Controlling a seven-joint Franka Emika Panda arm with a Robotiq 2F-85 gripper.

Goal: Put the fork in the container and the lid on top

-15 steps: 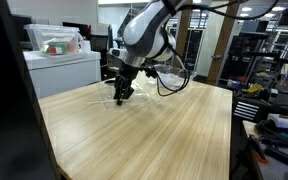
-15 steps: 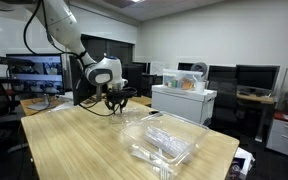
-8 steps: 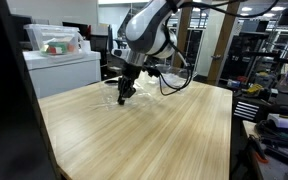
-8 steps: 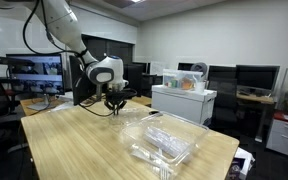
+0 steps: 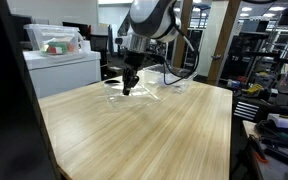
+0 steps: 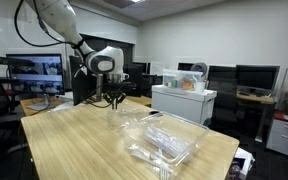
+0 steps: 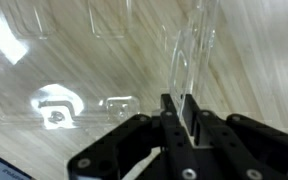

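I will lift my gripper, carry the fork past the lid, lower it over the inside of the container and let go, because the container (image 6: 172, 133) is open beside the lid.
My gripper (image 7: 181, 112) is shut on a thin clear plastic piece (image 7: 189, 50), which sticks out past the fingertips. In both exterior views the gripper (image 5: 127, 90) (image 6: 114, 100) hangs a little above the wooden table (image 5: 134, 135). The clear container (image 6: 172, 133) and the flatter clear lid (image 6: 144, 152) lie side by side near the table's end. In the wrist view a flat clear piece (image 7: 64, 105) lies below left of the gripper and another clear piece (image 7: 109, 15) sits at the top edge. I cannot tell which is the tub there.
A white cabinet (image 5: 64, 70) with a clear bin of items on top (image 5: 54, 42) stands beside the table. It also shows in an exterior view (image 6: 182, 100). Monitors and desks (image 6: 34, 75) stand behind the arm. Shelves (image 5: 274, 70) line one side.
The gripper has risen off the table and shifted slightly sideways, carrying the thin clear plastic piece. The container and lid have not moved.
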